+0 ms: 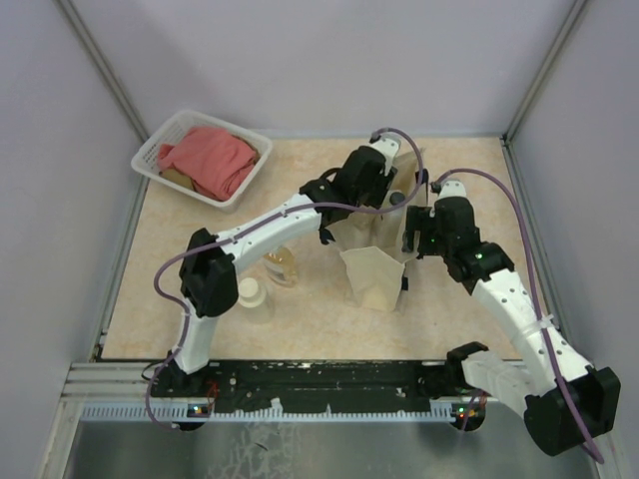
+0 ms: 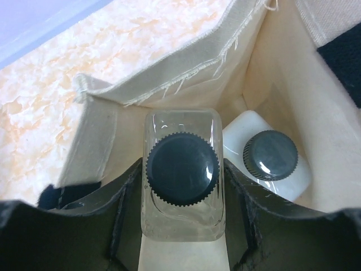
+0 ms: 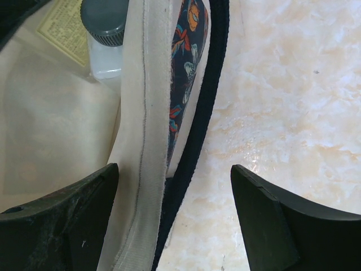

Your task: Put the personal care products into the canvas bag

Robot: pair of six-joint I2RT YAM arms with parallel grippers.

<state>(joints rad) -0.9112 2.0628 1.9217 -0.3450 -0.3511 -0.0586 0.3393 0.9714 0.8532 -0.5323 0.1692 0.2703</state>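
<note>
I will lower my left gripper into the canvas bag (image 1: pixel 374 274) next, then set the clear bottle upright beside the white bottle.
The canvas bag (image 1: pixel 374 274) stands open mid-table. My left gripper (image 1: pixel 387 200) is over its mouth; in the left wrist view this gripper (image 2: pixel 181 169) is shut on the clear bottle with a dark cap (image 2: pixel 180 127), held upright inside the bag (image 2: pixel 169 73). The white bottle with a black cap (image 2: pixel 269 158) stands upright in the bag beside it and shows in the right wrist view (image 3: pixel 104 51). My right gripper (image 1: pixel 411 235) is open, its jaws straddling the bag's rim (image 3: pixel 138 113) and black strap (image 3: pixel 208 96). The amber bottle (image 1: pixel 283 265) and the squat cream bottle (image 1: pixel 253 297) stand left of the bag.
A white lattice basket (image 1: pixel 150 160) with a red cloth (image 1: pixel 210 160) sits at the far left corner. The left arm's forearm (image 1: pixel 265 225) passes just behind the amber and cream bottles. Walls enclose the tabletop on three sides.
</note>
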